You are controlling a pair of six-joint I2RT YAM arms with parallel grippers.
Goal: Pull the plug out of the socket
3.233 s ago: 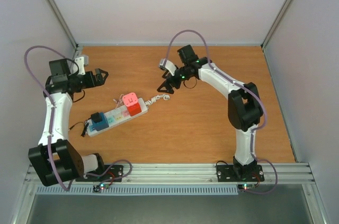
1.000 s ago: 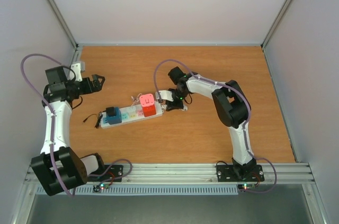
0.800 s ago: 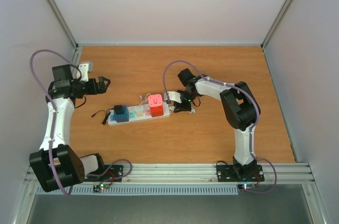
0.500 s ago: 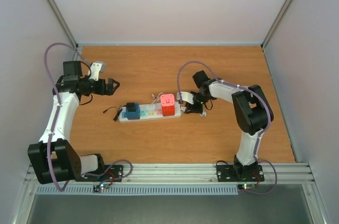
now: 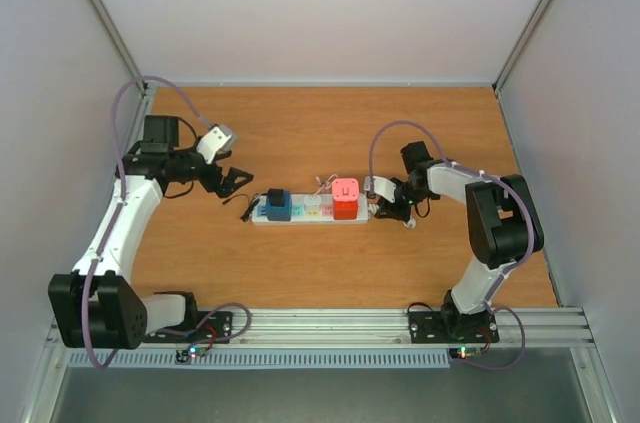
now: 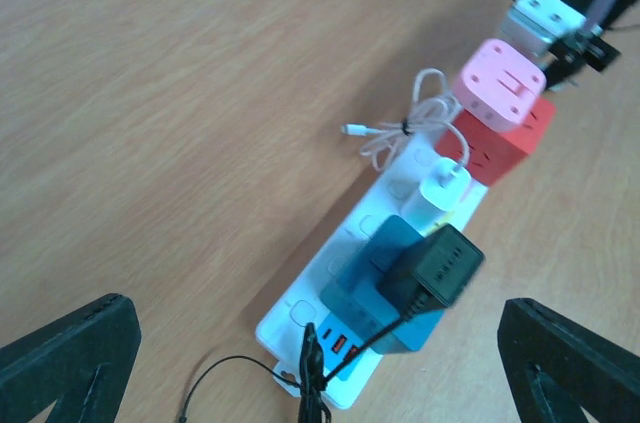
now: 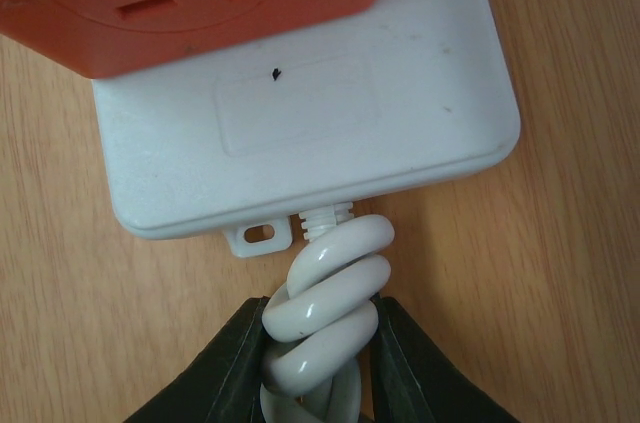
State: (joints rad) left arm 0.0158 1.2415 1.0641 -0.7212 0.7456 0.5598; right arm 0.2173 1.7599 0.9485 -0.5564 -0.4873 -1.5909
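The black plug (image 6: pixel 441 267) sits below the robot's left gripper and to its right in the top view, so the left gripper should move down and across next, turning, to close on the plug.
The socket (image 5: pixel 312 215), a long white strip, lies mid-table running left to right. A black plug (image 6: pixel 441 267) with a thin black cord (image 6: pixel 312 375) sits in a blue adapter (image 6: pixel 368 283) near the strip's left end (image 6: pixel 300 315). My left gripper (image 5: pixel 238 186) hovers open just left of that end, its fingers (image 6: pixel 70 348) wide apart with nothing between them. My right gripper (image 7: pixel 318 355) is shut on the strip's curly white cord (image 7: pixel 325 313) at the right end (image 7: pixel 300 143).
A pink-topped red cube adapter (image 5: pixel 346 198) stands near the strip's right end. Next to it a small white charger (image 6: pixel 441 186) holds a bundled white cable (image 6: pixel 400 133). Grey walls enclose the table on three sides.
My right gripper has dragged the strip to the right by its curly cord and turned it level. The left arm has swung right after it, staying open near the strip's left end.
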